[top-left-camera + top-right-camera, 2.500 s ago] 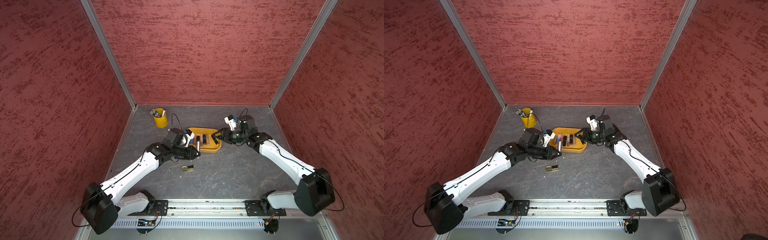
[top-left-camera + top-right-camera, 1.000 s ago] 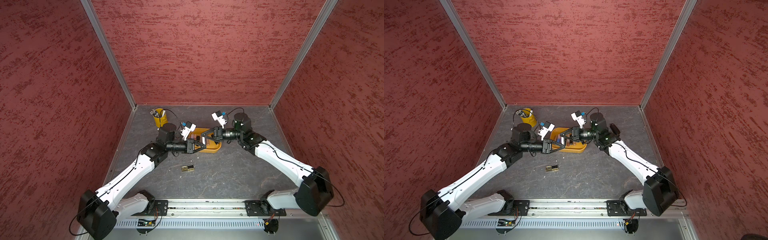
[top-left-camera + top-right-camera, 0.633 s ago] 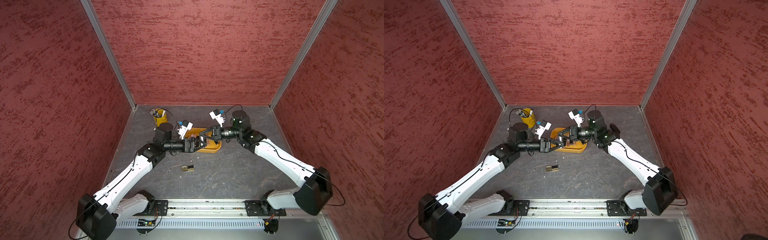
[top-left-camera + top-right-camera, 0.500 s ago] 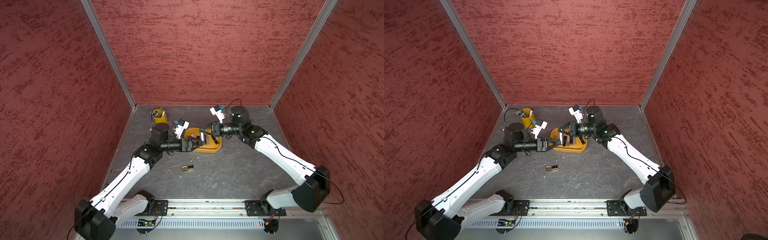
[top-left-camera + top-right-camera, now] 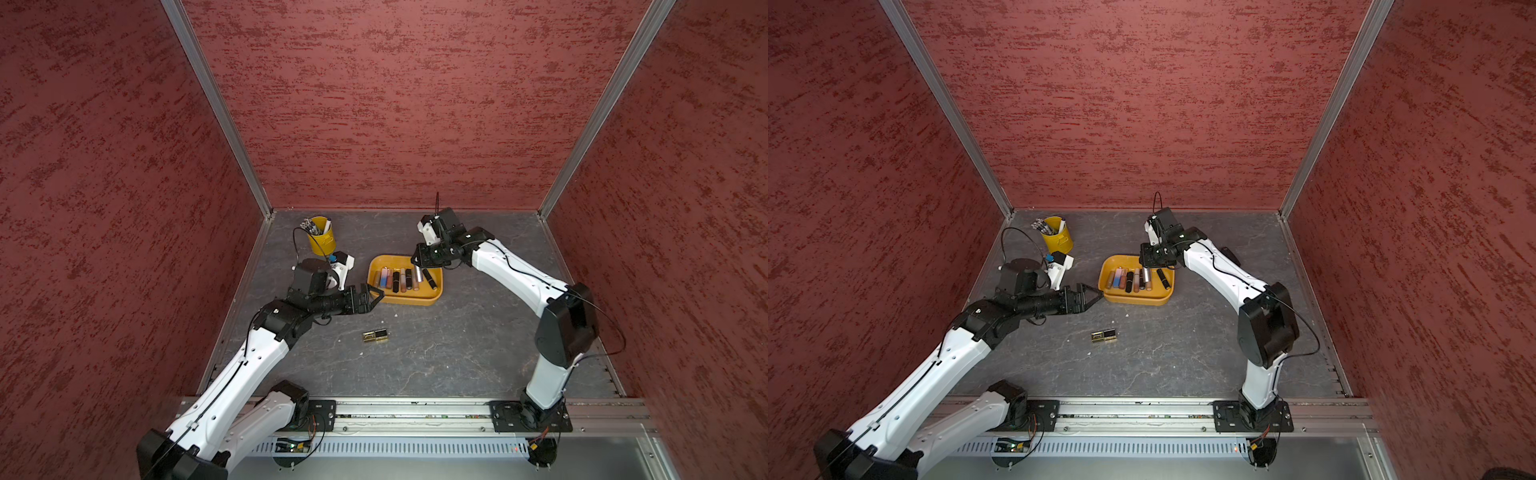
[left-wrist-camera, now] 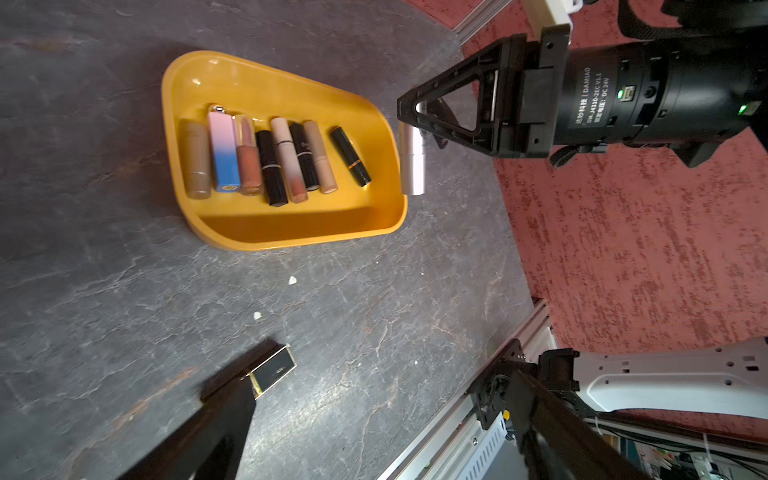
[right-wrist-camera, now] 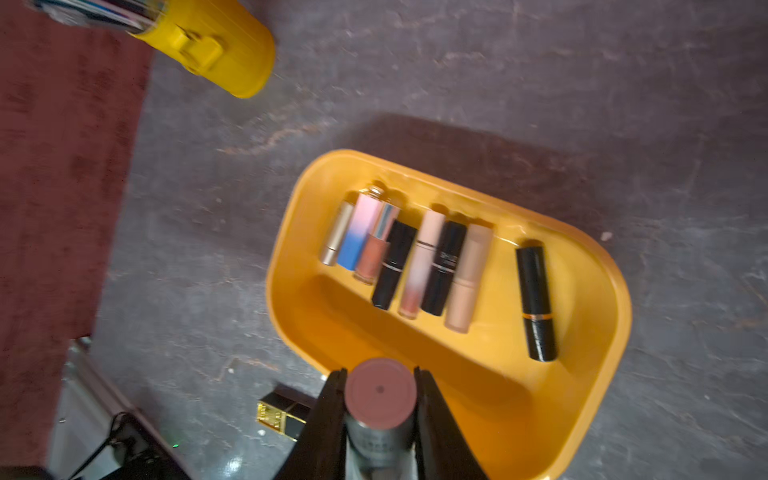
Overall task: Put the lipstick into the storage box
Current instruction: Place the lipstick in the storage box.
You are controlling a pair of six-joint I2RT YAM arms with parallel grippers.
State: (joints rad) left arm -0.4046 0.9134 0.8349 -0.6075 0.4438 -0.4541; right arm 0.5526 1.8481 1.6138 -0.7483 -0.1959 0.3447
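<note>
My right gripper should next lower into the bare gap between the beige tube and the lone black lipstick, and let go of the silver lipstick [image 6: 411, 162] there.
The yellow-orange storage box [image 5: 409, 300] [image 5: 1136, 300] lies mid-table with several lipsticks in a row inside. My right gripper [image 5: 417, 266] [image 7: 379, 372] is shut on a silver lipstick [image 6: 411, 162] [image 7: 380, 390], which hangs over the box's far right part and points down. My left gripper [image 5: 374, 292] [image 5: 1094, 296] stands open and empty just left of the box. A black-and-gold lipstick [image 5: 375, 335] [image 6: 273, 368] lies on the table in front of the box.
A small yellow bucket [image 5: 322, 243] [image 7: 208, 45] with pens stands at the back left, behind my left wrist. Red walls enclose the grey table on three sides. A metal rail [image 5: 415, 409] runs along the front edge.
A second ago both grippers met over the box. My left gripper has opened and drawn back to the left. My right gripper has swung to the box's far side, carrying the silver lipstick.
</note>
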